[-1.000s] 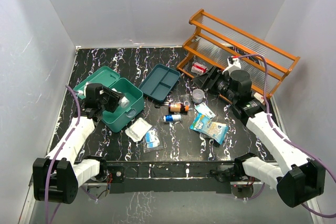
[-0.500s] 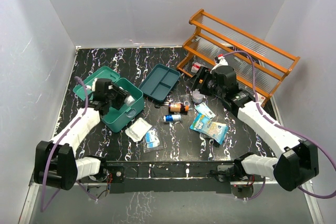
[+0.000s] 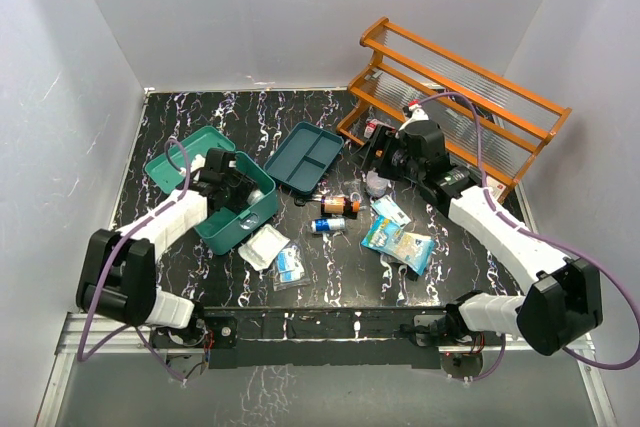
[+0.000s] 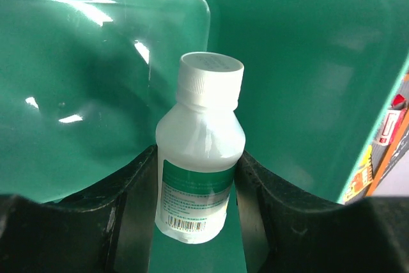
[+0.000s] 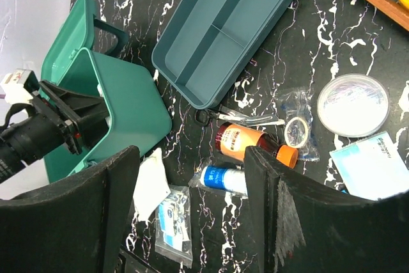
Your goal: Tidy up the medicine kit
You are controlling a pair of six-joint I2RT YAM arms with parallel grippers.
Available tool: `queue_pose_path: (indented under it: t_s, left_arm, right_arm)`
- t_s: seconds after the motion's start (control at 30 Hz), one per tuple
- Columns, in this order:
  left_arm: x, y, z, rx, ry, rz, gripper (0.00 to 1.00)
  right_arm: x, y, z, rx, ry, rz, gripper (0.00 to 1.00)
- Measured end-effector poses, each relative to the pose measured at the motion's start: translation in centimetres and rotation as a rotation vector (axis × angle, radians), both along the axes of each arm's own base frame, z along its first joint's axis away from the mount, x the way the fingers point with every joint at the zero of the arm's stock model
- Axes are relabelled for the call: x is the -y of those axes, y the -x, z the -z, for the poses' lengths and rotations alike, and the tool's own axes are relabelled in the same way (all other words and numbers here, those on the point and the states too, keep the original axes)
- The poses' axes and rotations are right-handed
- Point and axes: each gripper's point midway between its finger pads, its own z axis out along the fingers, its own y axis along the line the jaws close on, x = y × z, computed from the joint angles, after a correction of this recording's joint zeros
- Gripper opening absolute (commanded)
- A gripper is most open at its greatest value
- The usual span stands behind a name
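The left gripper will first move a little farther down inside the teal kit to release the white bottle [image 4: 204, 113], which is already inside the kit's sides.
The teal medicine kit [image 3: 240, 219] stands open at the left, its lid [image 3: 185, 152] lying back. Its compartmented insert tray [image 3: 305, 155] lies apart on the table, empty. My left gripper [image 3: 243, 187] reaches down inside the kit. In the left wrist view the left gripper [image 4: 198, 158] is shut on a white bottle [image 4: 204, 113] with a green label, upright against the teal inner wall [image 4: 96, 81]. My right gripper [image 3: 378, 159] is open and empty. In the right wrist view it [image 5: 190, 158] faces a brown bottle with an orange cap [image 5: 249, 142] and a blue-and-white bottle [image 5: 223, 178].
An orange wooden rack [image 3: 460, 97] stands at the back right with a small red-and-white box [image 3: 378, 129] on it. Loose on the table are a clear round dish [image 5: 353, 103], bagged tape [image 5: 296, 129], scissors [image 5: 243, 117], a white packet [image 5: 150, 183], a bagged blue item [image 5: 172, 222] and pale blue packets [image 3: 400, 242].
My left gripper has moved right and down into the kit with the white bottle. My right gripper has moved slightly left and down, still by the rack.
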Motion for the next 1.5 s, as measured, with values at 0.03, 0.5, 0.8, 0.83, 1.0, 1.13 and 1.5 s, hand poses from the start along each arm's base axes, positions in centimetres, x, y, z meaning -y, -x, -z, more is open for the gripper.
queue_pose_path:
  t_s: [0.03, 0.5, 0.8, 0.83, 1.0, 1.13, 1.5]
  left_arm:
    - [0.0, -0.1, 0.4, -0.011, 0.001, -0.005, 0.30]
    - [0.4, -0.8, 2.3, -0.066, -0.026, 0.018, 0.50]
    - [0.5, -0.8, 2.2, -0.060, -0.036, 0.038, 0.51]
    - [0.5, -0.7, 2.2, -0.059, -0.037, 0.042, 0.51]
    - [0.4, -0.6, 1.7, -0.048, -0.055, 0.072, 0.51]
    - [0.4, -0.7, -0.3, -0.015, -0.076, 0.108, 0.54]
    - [0.4, -0.3, -12.1, 0.286, -0.182, 0.342, 0.57]
  right_arm:
    - [-0.1, 0.0, 0.0, 0.001, 0.003, -0.003, 0.65]
    - [-0.4, -0.3, 0.6, -0.017, 0.026, -0.016, 0.67]
    - [-1.1, -0.1, 0.7, -0.019, 0.030, -0.030, 0.67]
    - [-1.1, -0.1, 0.8, -0.018, 0.032, -0.030, 0.67]
    - [-1.3, 0.0, 0.8, -0.016, 0.037, -0.027, 0.67]
    - [-1.4, 0.0, 0.8, -0.017, 0.039, -0.023, 0.67]
    - [-1.7, -1.7, 2.6, -0.083, 0.049, 0.070, 0.68]
